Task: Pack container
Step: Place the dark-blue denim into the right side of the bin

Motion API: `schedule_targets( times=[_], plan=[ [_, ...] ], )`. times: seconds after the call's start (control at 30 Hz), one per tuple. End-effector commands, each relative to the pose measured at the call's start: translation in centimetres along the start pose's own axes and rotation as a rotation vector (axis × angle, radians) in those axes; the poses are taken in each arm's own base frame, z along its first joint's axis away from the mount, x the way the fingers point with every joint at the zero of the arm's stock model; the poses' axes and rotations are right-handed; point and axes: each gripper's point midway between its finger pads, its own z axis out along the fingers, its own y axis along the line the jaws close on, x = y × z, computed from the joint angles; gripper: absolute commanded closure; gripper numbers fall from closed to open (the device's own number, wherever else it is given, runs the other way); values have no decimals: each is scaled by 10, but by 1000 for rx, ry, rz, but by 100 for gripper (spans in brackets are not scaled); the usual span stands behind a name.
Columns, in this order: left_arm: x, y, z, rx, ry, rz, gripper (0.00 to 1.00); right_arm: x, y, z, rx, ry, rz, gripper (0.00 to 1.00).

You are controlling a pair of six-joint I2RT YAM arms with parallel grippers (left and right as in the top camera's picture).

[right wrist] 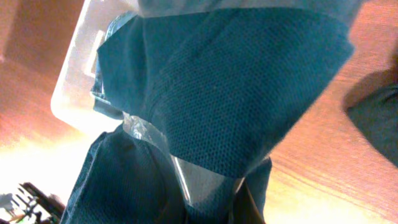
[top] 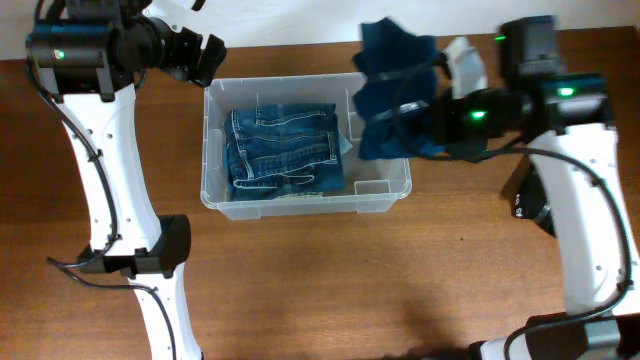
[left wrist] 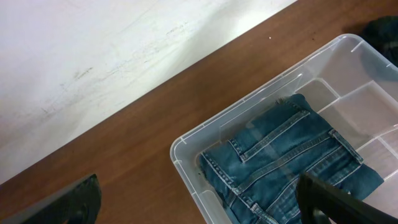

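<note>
I need to move my right gripper down and toward the left in the overhead view next, into the container's space beside the jeans, because that end is still empty.
The clear plastic container (top: 215, 185) stands at the table's middle with folded blue jeans (top: 285, 150) in its left half. My right gripper (top: 425, 125) is shut on a dark teal knit garment (top: 395, 85) and holds it raised over the container's right end. In the right wrist view the garment (right wrist: 236, 93) fills the frame and hides the fingers; the container's corner (right wrist: 71, 93) shows behind it. My left gripper (top: 200, 55) is open and empty above the container's back left corner; its view shows the container's rim (left wrist: 186, 146) and the jeans (left wrist: 292, 162).
A white wall (left wrist: 93, 50) borders the table's far edge. Another dark cloth (right wrist: 376, 127) lies on the table in the right wrist view. The arm bases stand at the front left (top: 150, 255) and front right (top: 570, 340).
</note>
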Motion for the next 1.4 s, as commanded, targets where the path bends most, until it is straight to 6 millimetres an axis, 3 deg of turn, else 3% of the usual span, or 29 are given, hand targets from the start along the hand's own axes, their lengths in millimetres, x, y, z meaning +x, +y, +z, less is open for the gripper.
schedule_targets(
  times=[0.0, 0.13, 0.33, 0.37, 0.67, 0.7, 0.73, 0.83, 0.9, 1.03, 1.1, 1.2, 1.27, 1.37],
  plan=[
    [-2, -1, -3, 7, -15, -12, 1, 3, -2, 27, 117, 32, 61, 96],
    [-2, -1, -3, 7, -14, -12, 1, 8, -1, 58, 126, 93, 62, 96],
    [-2, -1, -3, 7, -15, -12, 1, 25, -19, 104, 132, 216, 115, 93],
    [-2, -1, -3, 7, -15, -12, 1, 26, -20, 108, 130, 226, 118, 88],
    [-2, -1, -3, 7, -14, -12, 1, 26, -17, 119, 82, 233, 98, 85],
    [-2, -1, -3, 7, -15, -12, 1, 26, -16, 119, 82, 233, 97, 82],
    [-2, -1, -3, 7, -15, -12, 1, 25, -16, 119, 81, 233, 96, 66],
    [-2, -1, -3, 7, -15, -12, 1, 25, -13, 119, 78, 232, 86, 34],
    [-2, -1, -3, 7, -15, -12, 1, 19, -8, 113, 76, 220, 76, 29],
    [-2, -1, -3, 7, -15, -12, 1, -3, -3, 89, 106, 171, 33, 32],
    [-2, -1, -3, 7, -15, -12, 1, -7, -3, 85, 121, 160, 25, 42],
    [-3, -1, -3, 8, -15, -12, 1, -3, -1, 94, 118, 185, -3, 71],
    [-2, -1, -3, 7, -15, -12, 1, 3, -2, 106, 138, 215, -13, 83],
    [-2, -1, -3, 7, -14, -12, 1, 13, -3, 129, 165, 271, -30, 88]
  ],
)
